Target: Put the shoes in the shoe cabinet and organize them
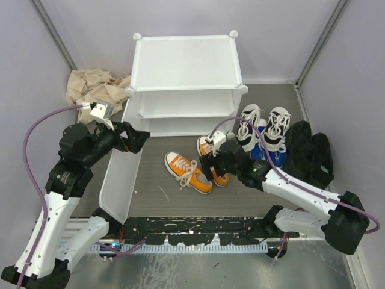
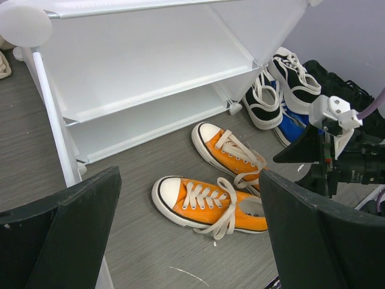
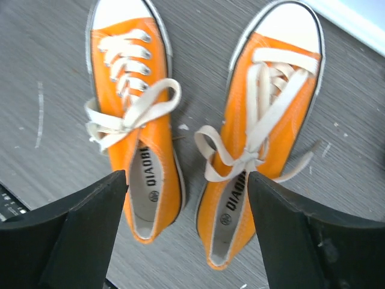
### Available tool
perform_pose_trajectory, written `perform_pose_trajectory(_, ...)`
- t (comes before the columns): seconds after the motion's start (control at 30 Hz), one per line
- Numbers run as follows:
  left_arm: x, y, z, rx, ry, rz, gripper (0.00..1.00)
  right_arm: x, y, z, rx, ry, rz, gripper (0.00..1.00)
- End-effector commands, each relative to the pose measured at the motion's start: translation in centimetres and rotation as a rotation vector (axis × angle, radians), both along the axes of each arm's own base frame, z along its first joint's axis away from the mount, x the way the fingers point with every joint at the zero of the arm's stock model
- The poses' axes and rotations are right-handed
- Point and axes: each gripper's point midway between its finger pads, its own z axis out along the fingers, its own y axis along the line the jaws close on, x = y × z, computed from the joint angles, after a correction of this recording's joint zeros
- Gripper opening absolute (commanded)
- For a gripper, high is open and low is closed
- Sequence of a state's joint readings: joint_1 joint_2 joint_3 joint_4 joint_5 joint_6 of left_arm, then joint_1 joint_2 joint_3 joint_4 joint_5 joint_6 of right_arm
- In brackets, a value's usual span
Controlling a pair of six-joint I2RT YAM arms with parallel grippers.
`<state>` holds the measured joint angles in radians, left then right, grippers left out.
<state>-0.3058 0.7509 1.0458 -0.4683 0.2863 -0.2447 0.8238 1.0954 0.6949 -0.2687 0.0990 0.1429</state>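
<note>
The right gripper lowers one finger into each orange sneaker's opening next, then closes on the sneakers' facing inner sides.
The white shoe cabinet [image 1: 183, 63] stands at the back, its door [image 1: 117, 174] swung open to the left and its inner shelf [image 2: 150, 90] bare. Two orange sneakers [image 1: 188, 173] [image 1: 212, 159] lie on the floor in front of it. My right gripper [image 1: 210, 164] is open and hovers over their heels; in the right wrist view [image 3: 186, 177] both shoes [image 3: 135, 114] [image 3: 264, 132] lie between its fingers. My left gripper [image 1: 137, 139] is open and empty beside the door, looking down at the orange pair [image 2: 207, 205].
Black sneakers with white trim [image 1: 264, 126] lie on blue ones [image 1: 262, 152] right of the cabinet. Black shoes [image 1: 308, 153] sit by the right wall. Crumpled beige cloth [image 1: 90, 84] lies at the back left. The right arm's wrist camera shows in the left wrist view [image 2: 334, 120].
</note>
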Motion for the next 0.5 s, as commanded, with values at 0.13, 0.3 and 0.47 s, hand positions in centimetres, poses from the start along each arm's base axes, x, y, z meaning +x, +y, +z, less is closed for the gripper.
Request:
perform_pose_trajectory(0.13,-0.4,0.2,-1.9,0.021,0.073,0.007,0.98,-1.1,2.2,0.3,0.061,0.105,0.047,0.9)
perform_pose_trajectory(0.3,-0.7,0.5,-1.8,0.029,0.069,0.014,0.98,-1.1,1.8,-1.8,0.016,0.174,-0.013,0.91)
perform_pose_trajectory(0.47,-0.8,0.6,-2.0,0.033,0.073,0.017,0.98,-0.9,1.3,-2.7,-0.001,0.184,-0.061,0.91)
